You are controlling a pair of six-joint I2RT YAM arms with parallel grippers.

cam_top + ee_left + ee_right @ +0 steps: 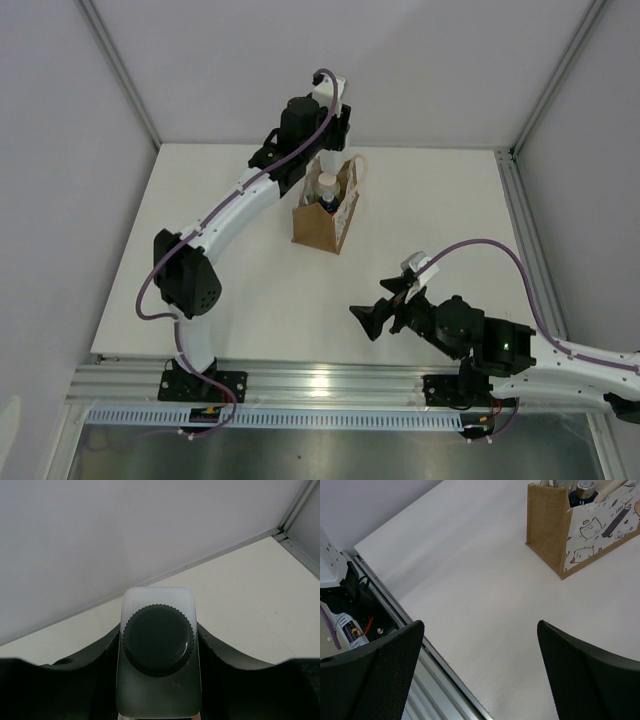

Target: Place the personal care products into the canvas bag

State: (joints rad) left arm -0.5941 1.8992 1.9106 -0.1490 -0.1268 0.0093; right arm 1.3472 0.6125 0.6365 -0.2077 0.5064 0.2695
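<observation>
The left gripper goes down to its left in the top view next and releases, since space shows below it there, beside the whitish bottle top [313, 182].
My left gripper [160, 647] is shut on the white squarish bottle [159, 690] with the dark round cap [158, 639], held between the black fingers [95, 657]. In the top view this gripper [318, 165] hangs over the far end of the canvas bag [318, 228], and the bottle's lower part shows below the gripper. Inside the bag I see a whitish bottle top [327, 184] and a dark-blue cap [328, 205]. The bag [547, 527] and the dark-blue cap [581, 499] also show in the right wrist view. My right gripper [375, 320] is open and empty, well above the table's near part [480, 627].
The white table [220, 250] ends at a metal rail [320, 380] in front. Grey walls and a frame post [120, 70] stand behind. The bag's cream handle [357, 165] sticks up beside my left wrist. Cables and a board lie below the table's edge [350, 625].
</observation>
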